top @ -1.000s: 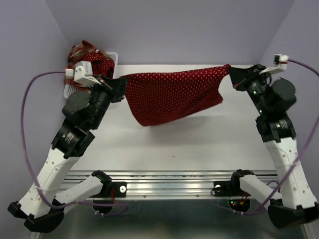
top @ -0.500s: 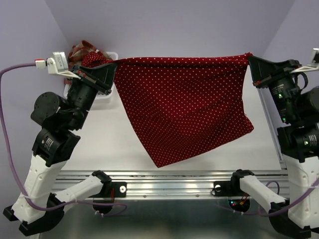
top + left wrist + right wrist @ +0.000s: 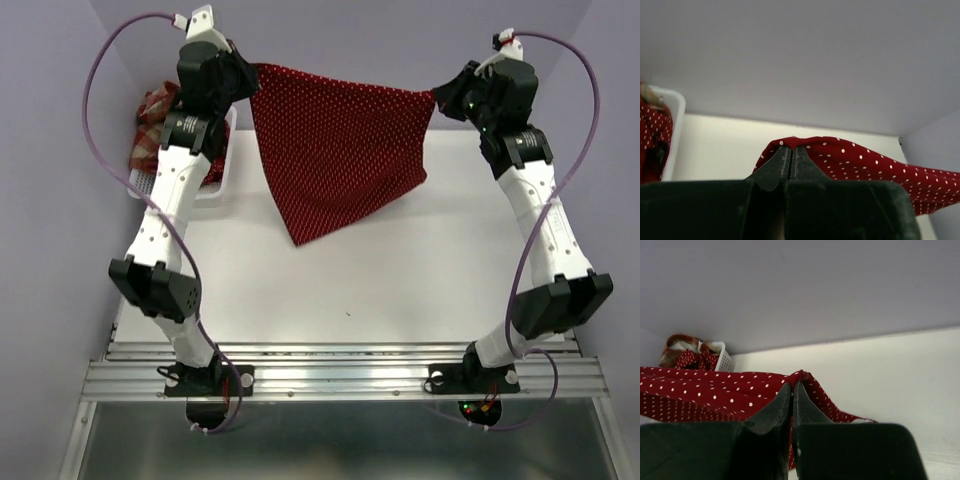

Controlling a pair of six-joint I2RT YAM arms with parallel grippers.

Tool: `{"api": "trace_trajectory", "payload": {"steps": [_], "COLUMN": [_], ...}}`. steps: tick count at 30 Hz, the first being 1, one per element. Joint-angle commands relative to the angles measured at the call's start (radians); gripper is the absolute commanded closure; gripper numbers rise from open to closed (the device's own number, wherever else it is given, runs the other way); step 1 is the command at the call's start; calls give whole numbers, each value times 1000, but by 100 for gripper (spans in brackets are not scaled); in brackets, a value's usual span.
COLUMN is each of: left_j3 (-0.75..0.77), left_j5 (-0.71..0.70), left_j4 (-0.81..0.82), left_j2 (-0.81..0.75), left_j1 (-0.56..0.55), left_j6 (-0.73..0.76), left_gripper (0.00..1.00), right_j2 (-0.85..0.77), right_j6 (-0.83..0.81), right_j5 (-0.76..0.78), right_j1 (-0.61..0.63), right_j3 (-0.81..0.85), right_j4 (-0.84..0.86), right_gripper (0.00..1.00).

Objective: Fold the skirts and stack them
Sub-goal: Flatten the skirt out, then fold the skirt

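Observation:
I will next lower my right gripper and pull it back with its skirt corner, then let the corner go over the skirt's own lower layer on the tabletop, because the cloth hangs spread between both grippers.
A dark red skirt with tiny white polka dots [image 3: 335, 150] hangs spread in the air over the far half of the table, its lowest corner pointing down toward the table. My left gripper [image 3: 250, 72] is shut on its upper left corner [image 3: 800, 145]. My right gripper [image 3: 440, 98] is shut on its upper right corner [image 3: 802, 376]. Both arms are stretched far out and raised. A second polka-dot skirt [image 3: 692, 360] and a plaid skirt [image 3: 150, 105] lie bunched in the white mesh basket [image 3: 222, 175] at the far left.
The basket stands against the left wall [image 3: 50, 200], partly hidden by my left arm. The white table [image 3: 380, 290] lies below the hanging cloth. A metal rail [image 3: 340, 375] with both arm bases runs along the near edge.
Both arms have swung far out toward the back wall, carrying the skirt stretched between them. The cloth now hangs narrower and farther away.

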Motion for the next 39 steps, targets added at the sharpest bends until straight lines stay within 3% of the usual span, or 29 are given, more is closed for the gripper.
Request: {"api": "trace_trajectory", "payload": {"steps": [1, 2, 5, 6, 11, 12, 13, 17, 23, 26, 32, 39], "left_j3": [341, 341, 154, 2, -549, -713, -792, -1210, -1461, -1566, -1656, -1600], "left_j5": [153, 162, 133, 126, 216, 221, 210, 236, 302, 270, 258, 127], "left_j4": [21, 15, 109, 148, 464, 496, 522, 705, 762, 725, 534, 175], "left_j2": [29, 24, -66, -97, -330, -353, -387, -462, -597, -679, -843, -1114], "left_j1": [51, 54, 60, 63, 65, 65, 63, 63, 48, 30, 0, -9], "left_j6": [93, 102, 131, 133, 113, 75, 53, -123, -246, -246, -324, -381], "left_gripper": [100, 100, 100, 100, 100, 100, 100, 100, 100, 100, 100, 100], "right_j2": [39, 47, 28, 12, -167, -195, -218, -314, -385, -411, -541, -762], "right_j6": [-62, -59, -64, -64, -21, 3, 16, 68, 143, 134, 238, 283], "right_j5": [29, -1, -23, -26, -66, -93, -100, -214, -313, -288, -310, -343], "right_j1": [-38, -50, -59, -59, -59, -59, -59, -59, -59, -59, -59, -59], "right_j3": [261, 281, 225, 185, -344, -429, -579, -902, -1163, -1193, -1292, -1271], "right_j4": [84, 82, 84, 85, 196, 243, 266, 358, 374, 250, 149, -69], "right_gripper": [99, 99, 99, 99, 99, 99, 99, 99, 99, 99, 99, 99]}}
